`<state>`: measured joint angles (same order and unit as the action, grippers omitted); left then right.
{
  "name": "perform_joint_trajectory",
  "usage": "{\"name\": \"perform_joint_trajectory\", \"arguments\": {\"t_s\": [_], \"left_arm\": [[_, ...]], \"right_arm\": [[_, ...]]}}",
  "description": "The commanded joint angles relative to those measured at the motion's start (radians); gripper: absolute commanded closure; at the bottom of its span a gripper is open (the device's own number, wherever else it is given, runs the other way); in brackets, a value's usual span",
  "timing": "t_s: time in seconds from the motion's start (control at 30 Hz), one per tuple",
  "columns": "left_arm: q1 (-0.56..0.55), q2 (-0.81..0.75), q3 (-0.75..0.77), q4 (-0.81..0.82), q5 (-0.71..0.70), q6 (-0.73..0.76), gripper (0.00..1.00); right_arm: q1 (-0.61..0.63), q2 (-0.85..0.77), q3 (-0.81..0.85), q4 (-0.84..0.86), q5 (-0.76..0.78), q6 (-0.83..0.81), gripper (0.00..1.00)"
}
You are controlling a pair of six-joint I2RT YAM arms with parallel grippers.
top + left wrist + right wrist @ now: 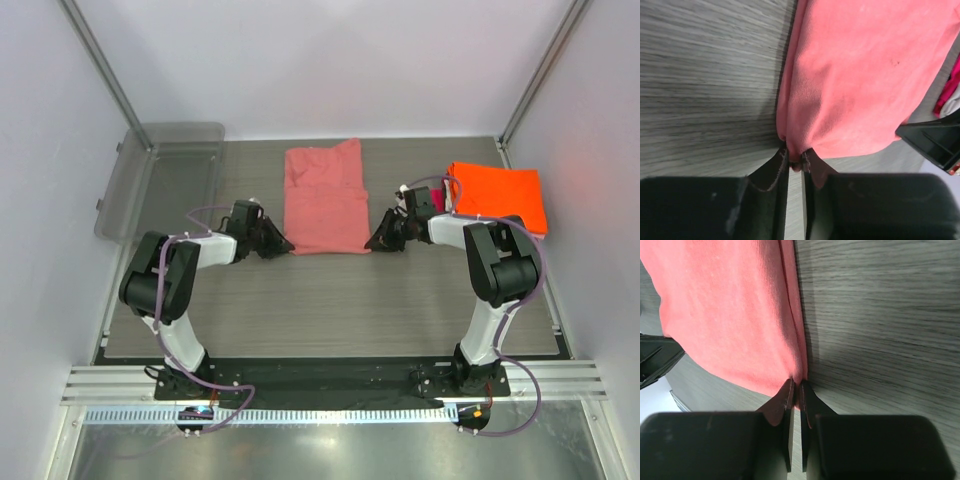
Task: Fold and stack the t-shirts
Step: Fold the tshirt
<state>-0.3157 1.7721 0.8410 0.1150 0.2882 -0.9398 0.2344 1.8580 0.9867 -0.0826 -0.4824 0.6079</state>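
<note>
The t-shirt is still long after one crosswise fold, so my right gripper needs to move up and outward and release the pink t-shirt's near corner from above the pink t-shirt's far part [349, 167].
A salmon-pink t-shirt [325, 200] lies folded lengthwise in the middle of the table. My left gripper [285, 243] is shut on its near left corner [796, 159]. My right gripper [375, 241] is shut on its near right corner [797, 377]. A folded bright orange t-shirt [498, 196] lies at the right, on top of other folded shirts. A sliver of magenta-red and white cloth [946, 97] shows under it in the left wrist view.
A clear grey plastic tray [160, 178] stands at the back left, partly off the table. White walls with metal posts close in the back and sides. The grey wood-grain table [330, 300] lies bare in front of the pink shirt.
</note>
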Motion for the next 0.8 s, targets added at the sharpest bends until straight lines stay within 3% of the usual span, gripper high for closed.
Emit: {"name": "perform_joint_trajectory", "arguments": {"t_s": [0.0,0.17,0.47,0.77], "left_arm": [[0.009,0.021,-0.011,0.003,-0.047,0.021,0.99],[0.009,-0.049,-0.048,-0.004,-0.044,0.044,1.0],[-0.01,-0.313,-0.229,-0.08,0.049,0.058,1.0],[-0.189,-0.702,-0.356,-0.238,0.104,-0.065,1.0]], "right_arm": [[0.005,-0.005,-0.008,0.046,-0.024,0.012,0.9],[0.008,-0.065,-0.065,0.069,-0.038,0.03,0.99],[0.011,-0.362,-0.253,-0.018,-0.047,-0.005,0.99],[0.028,-0.776,-0.37,-0.235,-0.019,-0.014,0.99]]}}
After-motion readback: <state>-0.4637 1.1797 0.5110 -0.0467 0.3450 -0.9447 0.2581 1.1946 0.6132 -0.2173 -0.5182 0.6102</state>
